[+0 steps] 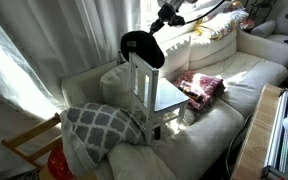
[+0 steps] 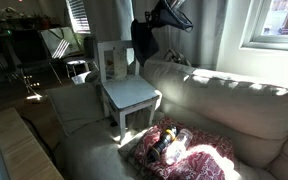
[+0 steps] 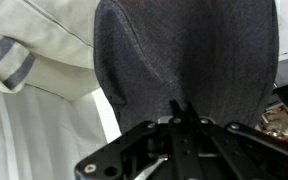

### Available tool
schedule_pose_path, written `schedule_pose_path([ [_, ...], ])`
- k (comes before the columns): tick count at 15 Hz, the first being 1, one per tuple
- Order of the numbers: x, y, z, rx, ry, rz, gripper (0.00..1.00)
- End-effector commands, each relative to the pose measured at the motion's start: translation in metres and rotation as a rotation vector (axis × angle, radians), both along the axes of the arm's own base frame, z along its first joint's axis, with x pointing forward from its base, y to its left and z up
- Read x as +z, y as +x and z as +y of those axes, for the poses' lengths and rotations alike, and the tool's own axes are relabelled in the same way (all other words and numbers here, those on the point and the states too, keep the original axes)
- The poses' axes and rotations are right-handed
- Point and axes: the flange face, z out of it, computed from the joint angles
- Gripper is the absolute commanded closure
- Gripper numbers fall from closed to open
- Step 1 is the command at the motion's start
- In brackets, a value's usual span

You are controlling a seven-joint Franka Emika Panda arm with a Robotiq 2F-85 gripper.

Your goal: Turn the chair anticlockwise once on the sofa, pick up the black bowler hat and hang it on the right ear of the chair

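To get the black bowler hat (image 1: 141, 47) onto the upper corner of the chair's backrest, my gripper will lower slightly and shift toward the backrest first.
The white chair (image 1: 152, 92) stands on the cream sofa (image 1: 224, 75); both also show in an exterior view, the chair (image 2: 127, 92) on the sofa (image 2: 219, 100). My gripper (image 1: 160, 22) is shut on the black bowler hat (image 1: 141, 47) and holds it at the top of the chair's backrest, at one upper corner. In an exterior view the hat (image 2: 144, 40) hangs below the gripper (image 2: 162, 20), beside the backrest top. In the wrist view the hat (image 3: 184, 50) fills the middle of the frame, with the closed fingers (image 3: 184, 108) pinching its edge. I cannot tell whether the hat touches the chair.
A grey-and-white patterned cushion (image 1: 99, 125) lies against the chair's side. A red-pink cloth bundle (image 1: 199, 88) (image 2: 179, 145) lies on the seat cushion. A bare wooden chair frame (image 1: 29, 145) stands by the curtain. A wooden table edge (image 1: 269, 125) (image 2: 24, 150) fronts the sofa.
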Motion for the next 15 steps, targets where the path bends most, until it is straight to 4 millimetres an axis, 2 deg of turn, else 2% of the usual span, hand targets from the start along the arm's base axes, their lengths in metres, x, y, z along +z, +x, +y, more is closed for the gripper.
schedule_pose_path([
  [1,0.001,-0.03,0.014,0.102,0.04,-0.028,0.98],
  [6,-0.017,-0.042,0.029,0.167,-0.008,-0.025,0.98],
  [15,-0.026,-0.031,0.062,0.258,-0.047,-0.017,0.98],
])
